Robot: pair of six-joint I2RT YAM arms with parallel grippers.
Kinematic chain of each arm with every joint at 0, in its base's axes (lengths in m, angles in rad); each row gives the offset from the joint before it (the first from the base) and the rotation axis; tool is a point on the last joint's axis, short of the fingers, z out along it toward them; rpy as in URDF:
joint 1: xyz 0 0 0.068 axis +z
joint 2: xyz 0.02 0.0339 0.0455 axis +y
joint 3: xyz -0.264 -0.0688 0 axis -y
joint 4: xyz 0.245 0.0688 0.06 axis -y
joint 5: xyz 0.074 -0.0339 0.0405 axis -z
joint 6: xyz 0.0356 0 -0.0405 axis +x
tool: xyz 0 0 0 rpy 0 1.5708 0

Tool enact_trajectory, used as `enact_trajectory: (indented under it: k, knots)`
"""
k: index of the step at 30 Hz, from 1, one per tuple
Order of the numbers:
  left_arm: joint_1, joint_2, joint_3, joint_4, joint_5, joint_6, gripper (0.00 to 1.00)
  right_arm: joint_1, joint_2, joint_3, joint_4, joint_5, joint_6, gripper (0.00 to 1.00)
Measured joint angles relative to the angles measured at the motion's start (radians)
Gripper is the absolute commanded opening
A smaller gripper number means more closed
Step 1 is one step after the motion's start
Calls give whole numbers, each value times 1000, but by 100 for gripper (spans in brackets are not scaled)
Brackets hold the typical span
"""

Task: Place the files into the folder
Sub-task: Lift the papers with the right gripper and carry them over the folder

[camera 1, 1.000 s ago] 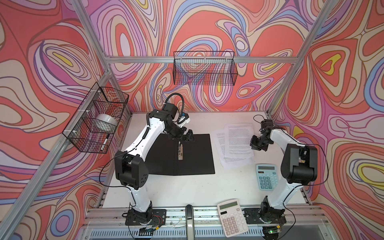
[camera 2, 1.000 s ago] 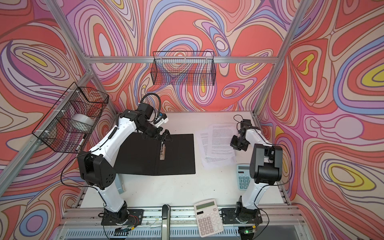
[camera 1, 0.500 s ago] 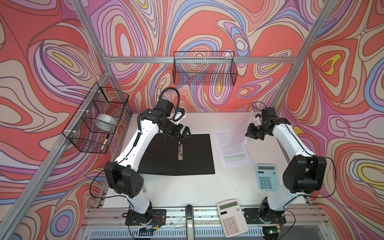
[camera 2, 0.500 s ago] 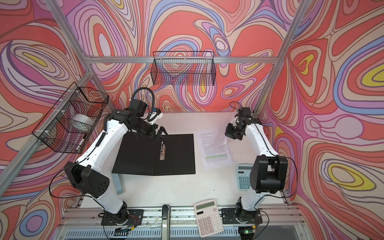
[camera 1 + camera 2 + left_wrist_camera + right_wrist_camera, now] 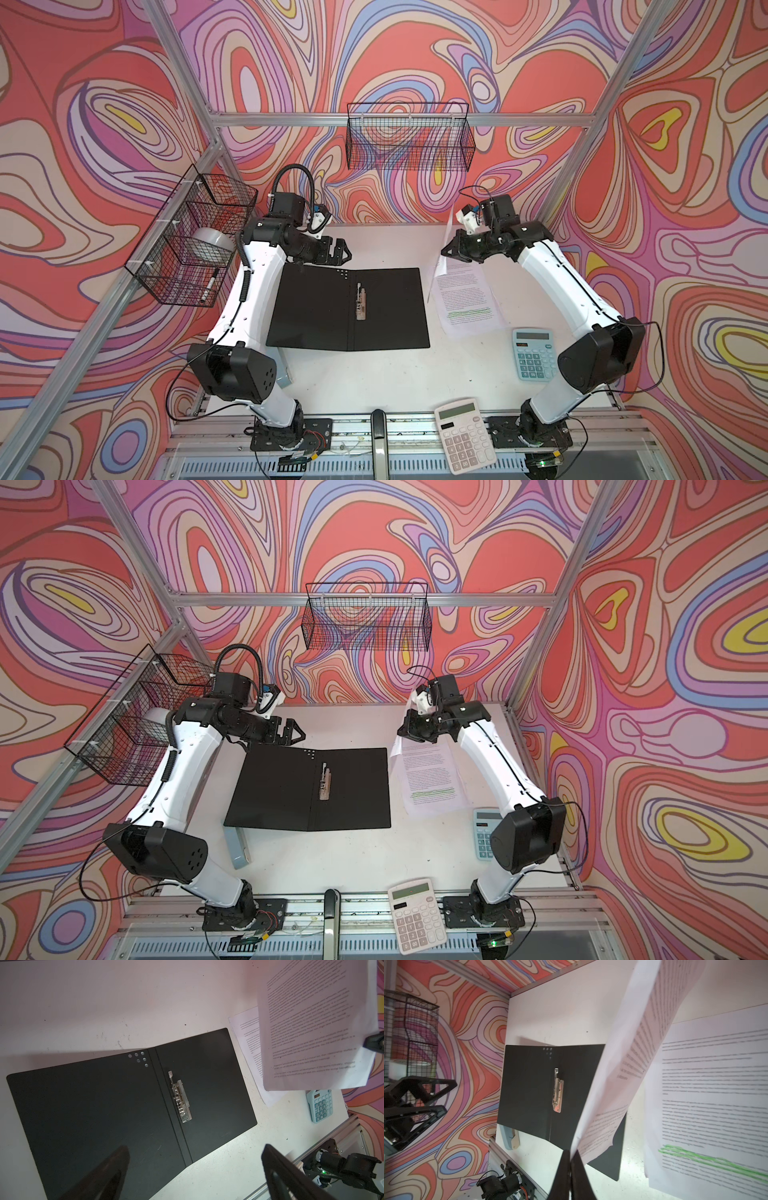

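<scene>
The folder's half with the clip (image 5: pixel 360 301) lies bare, so I should move my right gripper back and down to the folder's edge by the files and release the sheet there.
The folder (image 5: pixel 349 309) lies open on the table, black inside up, with its metal clip (image 5: pixel 360 301) by the spine. To its right lie the files (image 5: pixel 467 299), the top page marked with green lines. My right gripper (image 5: pixel 446 250) is shut on one sheet (image 5: pixel 311 1028) by its edge and holds it up above the stack. In the right wrist view this sheet (image 5: pixel 633 1053) hangs curved in front of the folder (image 5: pixel 539 1093). My left gripper (image 5: pixel 343 253) hovers open and empty over the folder's back left corner.
A pale blue calculator (image 5: pixel 535 353) lies just in front of the files and a pale pink calculator (image 5: pixel 464 434) at the front edge. Wire baskets hang on the back wall (image 5: pixel 409 137) and the left wall (image 5: pixel 195 237). A grey-blue object (image 5: pixel 239 845) lies by the left arm.
The right gripper has risen and moved left, lifting one sheet off the stack. The left gripper has drawn back from above the clip to the folder's back left corner.
</scene>
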Motion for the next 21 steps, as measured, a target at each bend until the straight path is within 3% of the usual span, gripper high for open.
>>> enact_trajectory:
  k: [7,13,21]
  knots:
    - [-1,-22,0,0,1,0,100,62,-87,-311,225,-76,148,0]
    - [-1,-23,-2,1,9,-1,100,76,-77,-553,388,-85,254,0]
    - [-1,-22,-3,1,24,-5,100,109,47,-642,546,-93,336,0]
